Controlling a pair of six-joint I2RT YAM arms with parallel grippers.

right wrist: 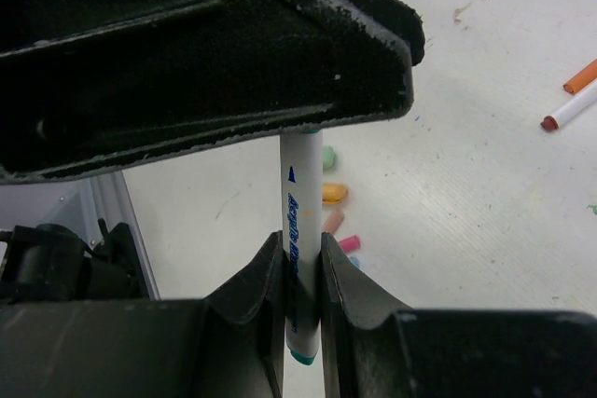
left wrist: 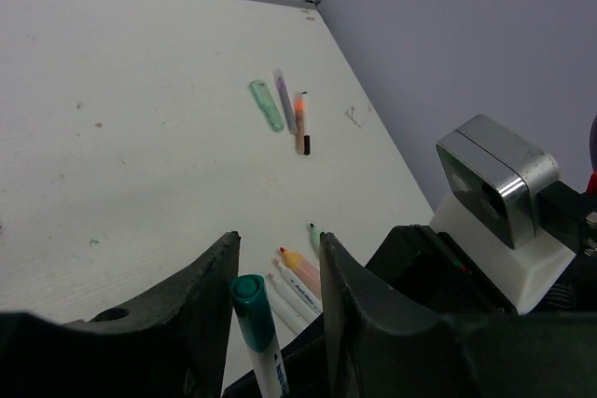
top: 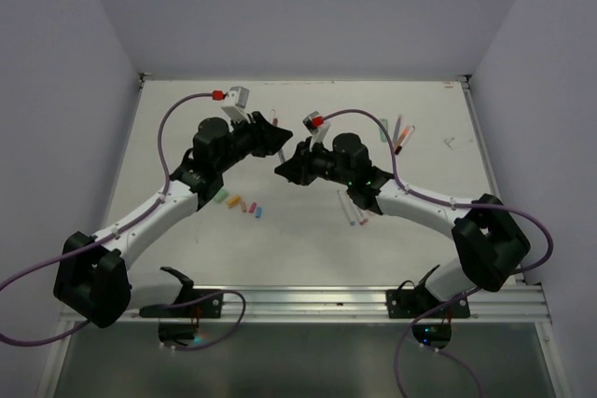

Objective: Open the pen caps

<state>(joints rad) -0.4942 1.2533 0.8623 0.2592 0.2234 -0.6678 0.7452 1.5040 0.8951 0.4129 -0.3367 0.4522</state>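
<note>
Next, my right gripper lowers back and to the right in the top view and releases its pen on the table beside the uncapped pens, as they lie together.
A white-barrelled pen (right wrist: 300,193) with blue lettering is held upright between the two grippers above the middle of the table. My right gripper (right wrist: 300,253) is shut on its barrel near the teal bottom end. Its teal cap (left wrist: 252,300) stands between the spread fingers of my left gripper (left wrist: 278,249), which is open, with the cap close to the left finger (left wrist: 210,309). In the top view the left gripper (top: 275,137) and the right gripper (top: 285,167) meet tip to tip. Several loose pen caps (right wrist: 334,195), green, orange, pink and blue, lie in a row on the table (top: 238,202).
Several uncapped pens (top: 352,208) lie beside the right arm and also show in the left wrist view (left wrist: 300,279). More pens and a green highlighter (left wrist: 266,104) lie at the back right (top: 398,133). An orange pen (right wrist: 580,75) and a red-tipped pen (right wrist: 569,111) lie nearby.
</note>
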